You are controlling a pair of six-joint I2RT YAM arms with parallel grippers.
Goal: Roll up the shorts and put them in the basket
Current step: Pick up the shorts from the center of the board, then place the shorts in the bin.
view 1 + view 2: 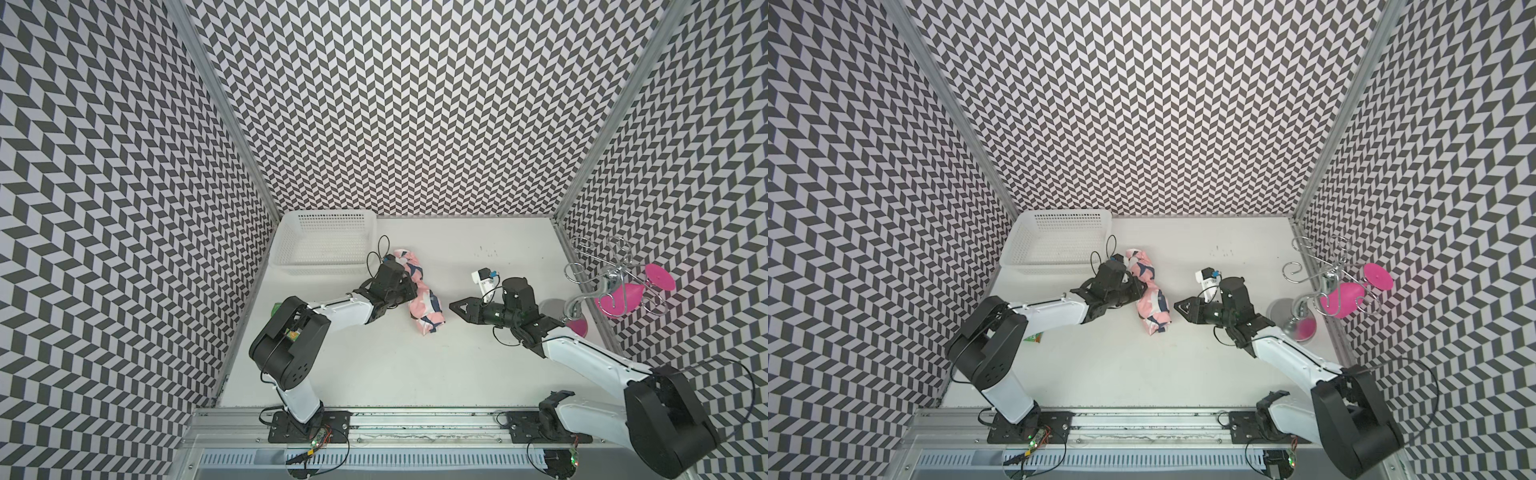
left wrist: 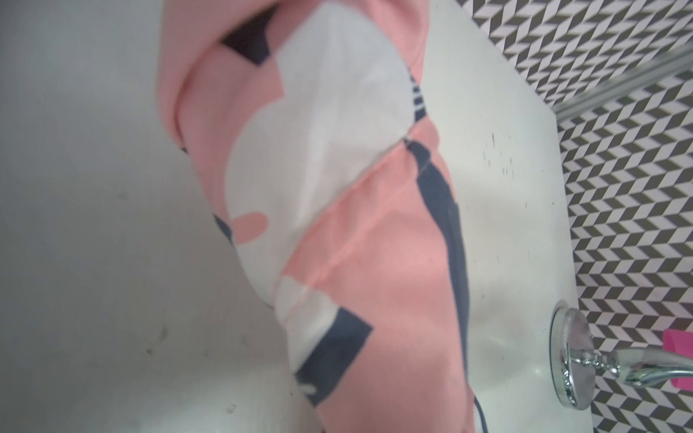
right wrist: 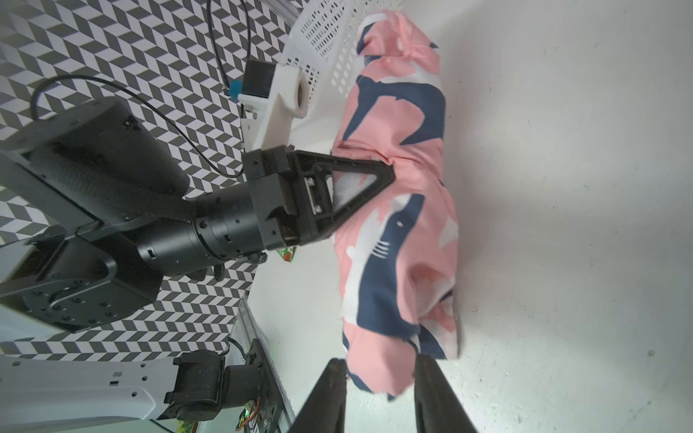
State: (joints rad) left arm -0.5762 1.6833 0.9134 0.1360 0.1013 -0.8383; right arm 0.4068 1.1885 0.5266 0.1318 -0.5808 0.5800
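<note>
Next I should lift the roll in my left gripper, carry it outward over the basket's rim and lower it into the white basket [image 1: 324, 241], then release it, since that stands empty.
The shorts [image 1: 424, 305] are a pink roll printed with navy-and-white sharks, held above the white table in both top views [image 1: 1152, 305]. My left gripper [image 1: 412, 291] is shut on the roll's middle. The right wrist view shows its black triangular fingers [image 3: 369, 168] pinching a waist into the fabric [image 3: 397, 240]. Pink cloth [image 2: 337, 187] fills the left wrist view and my own fingers are hidden there. My right gripper [image 1: 453, 306] stands open just right of the roll's near end. Its two fingers [image 3: 332, 393] are spread, with the cloth's end just beyond their tips.
A white perforated basket [image 1: 324, 245] stands at the back left, close behind the left wrist. A small green packet [image 1: 1032, 337] lies under the left arm. A chrome wire stand [image 1: 598, 270] carrying pink plastic pieces [image 1: 621, 297] stands at the right wall.
</note>
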